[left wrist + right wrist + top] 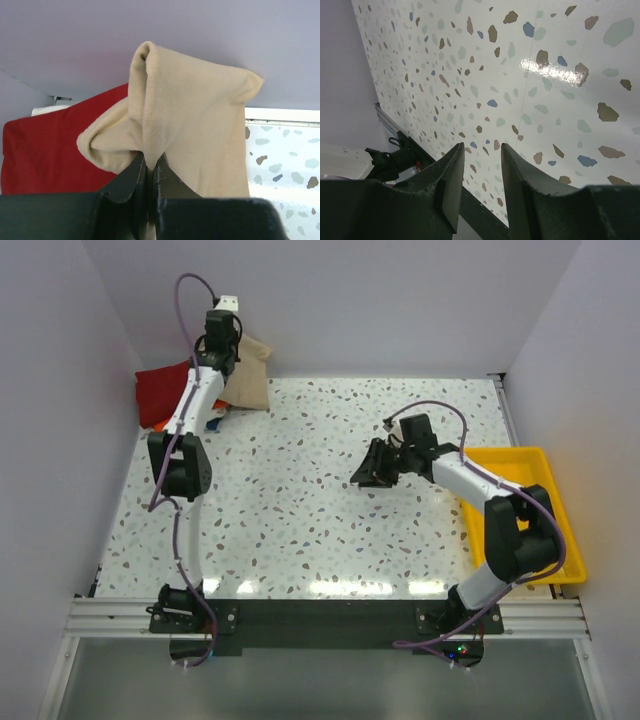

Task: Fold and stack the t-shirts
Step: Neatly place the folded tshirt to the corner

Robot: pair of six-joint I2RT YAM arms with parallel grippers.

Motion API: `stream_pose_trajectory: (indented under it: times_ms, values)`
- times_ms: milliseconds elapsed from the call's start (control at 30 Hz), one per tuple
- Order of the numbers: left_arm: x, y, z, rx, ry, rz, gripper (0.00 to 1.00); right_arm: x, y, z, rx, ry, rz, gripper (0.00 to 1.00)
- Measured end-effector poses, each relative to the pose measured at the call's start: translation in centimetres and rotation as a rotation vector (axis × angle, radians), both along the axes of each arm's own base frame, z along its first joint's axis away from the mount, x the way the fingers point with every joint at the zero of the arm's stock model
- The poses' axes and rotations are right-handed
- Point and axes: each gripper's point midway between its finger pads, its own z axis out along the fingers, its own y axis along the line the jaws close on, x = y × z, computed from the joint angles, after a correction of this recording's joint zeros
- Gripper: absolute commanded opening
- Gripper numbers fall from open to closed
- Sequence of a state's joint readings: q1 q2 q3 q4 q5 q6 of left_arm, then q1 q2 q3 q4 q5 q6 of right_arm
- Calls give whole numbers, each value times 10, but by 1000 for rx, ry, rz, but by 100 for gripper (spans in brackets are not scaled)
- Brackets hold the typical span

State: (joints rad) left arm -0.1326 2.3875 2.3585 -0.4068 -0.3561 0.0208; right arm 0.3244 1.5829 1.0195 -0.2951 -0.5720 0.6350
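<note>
Much cloth hangs beside the dark red t-shirt, so my left gripper needs to first carry the tan t-shirt point(247, 373) to the left in the top view, to release it over the dark red one.
My left gripper point(224, 348) is at the far left corner of the table, shut on a fold of the tan t-shirt point(247, 373). In the left wrist view the tan t-shirt point(190, 120) is pinched between my fingers and bunches up above them. A folded dark red t-shirt point(163, 392) lies at the far left by the wall, behind the tan one point(45, 150). A bit of orange and white cloth point(213, 420) shows under my left arm. My right gripper point(366, 472) is open and empty over the bare table at centre right point(482, 150).
A yellow plastic tray point(535, 515) stands at the right edge of the speckled table point(300, 500). Walls close in on the left, back and right. The metal mounting rail point(320, 615) runs along the near edge.
</note>
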Motion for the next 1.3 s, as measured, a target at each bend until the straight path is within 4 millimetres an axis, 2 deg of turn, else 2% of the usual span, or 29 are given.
stream_pose_trajectory:
  times_ms: [200, 333, 433, 600, 800, 1300]
  values:
    - [11, 21, 4, -148, -41, -45, 0, 4, 3, -14, -12, 39, 6, 38]
    - [14, 40, 7, -216, -62, -51, 0, 5, 3, -17, -14, 45, 10, 37]
    - [14, 45, 11, -250, -74, -60, 0, 5, 4, -18, -15, 49, 11, 37]
    - [15, 44, 25, -332, -103, -96, 0, 5, 4, -18, -15, 49, 11, 37]
    - [15, 52, 47, -409, -157, -110, 0, 6, 4, -18, -14, 47, 11, 37]
    - [8, 42, 101, -488, -260, -166, 0, 6, 4, -15, -12, 40, 11, 37]
